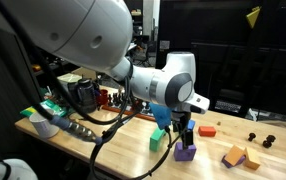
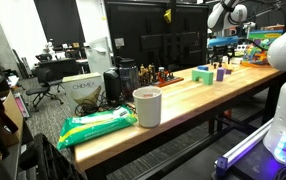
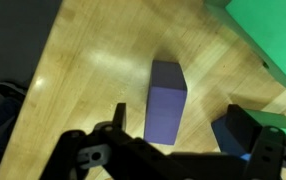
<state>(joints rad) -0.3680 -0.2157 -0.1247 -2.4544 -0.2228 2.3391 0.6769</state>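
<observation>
The purple block (image 1: 185, 152) (image 3: 166, 100) is below my open gripper, with a finger on either side. I will lower my gripper around it next, then close.
In the wrist view a purple block (image 3: 166, 100) lies lengthwise on the wooden table (image 3: 93, 60). My gripper (image 3: 180, 112) hangs open just above it. The left finger (image 3: 120, 118) is close beside the block, and the right finger (image 3: 245, 130) stands well off to its right. In an exterior view the gripper (image 1: 186, 135) sits right over the purple block (image 1: 185, 152), with a green block (image 1: 159, 140) next to it. That green block (image 3: 268, 40) fills the wrist view's upper right. A blue piece (image 3: 228, 138) shows by the right finger, partly hidden.
A red block (image 1: 207, 130), an orange and purple block pair (image 1: 238, 157) and small black pieces (image 1: 253, 133) lie farther along the table. A white cup (image 2: 147, 105) and a green bag (image 2: 98, 125) stand near the other end. Small objects line the back edge.
</observation>
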